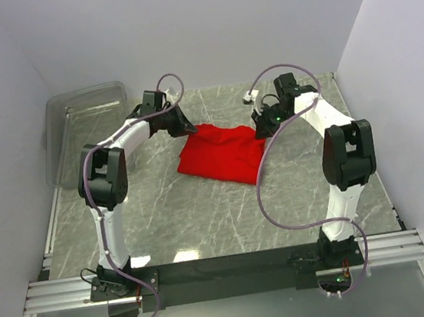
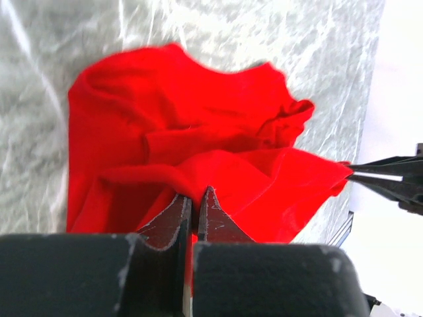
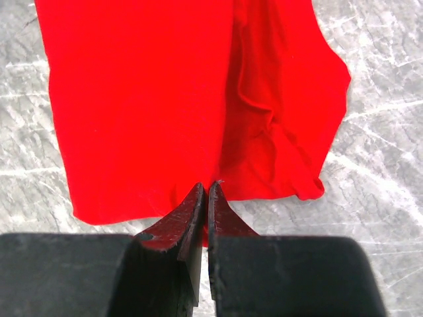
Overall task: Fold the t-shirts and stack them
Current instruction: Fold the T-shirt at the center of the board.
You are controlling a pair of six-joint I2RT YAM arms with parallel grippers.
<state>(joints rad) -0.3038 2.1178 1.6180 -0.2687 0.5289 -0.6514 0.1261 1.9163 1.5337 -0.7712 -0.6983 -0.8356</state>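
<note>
The upper layer stops short of the lower layer's far corner [image 3: 305, 185], so I need to ease my right gripper slightly outward toward it next and release the upper layer's edge.
The red t-shirt [image 1: 223, 155] lies bunched and partly folded on the marble table, between the two grippers. My left gripper [image 1: 189, 127] is at its far left corner. In the left wrist view the left gripper [image 2: 196, 195] is shut on a fold of the red t-shirt [image 2: 172, 132]. My right gripper [image 1: 262, 128] is at the shirt's far right corner. In the right wrist view the right gripper [image 3: 208, 189] is shut on the near edge of the red t-shirt [image 3: 145, 99]. The right gripper's fingers [image 2: 386, 169] also show in the left wrist view, pinching a shirt corner.
A clear plastic bin [image 1: 87, 128] stands at the far left of the marble table [image 1: 204, 214]. White walls close in the back and both sides. The arms' base rail [image 1: 227, 270] runs along the near edge.
</note>
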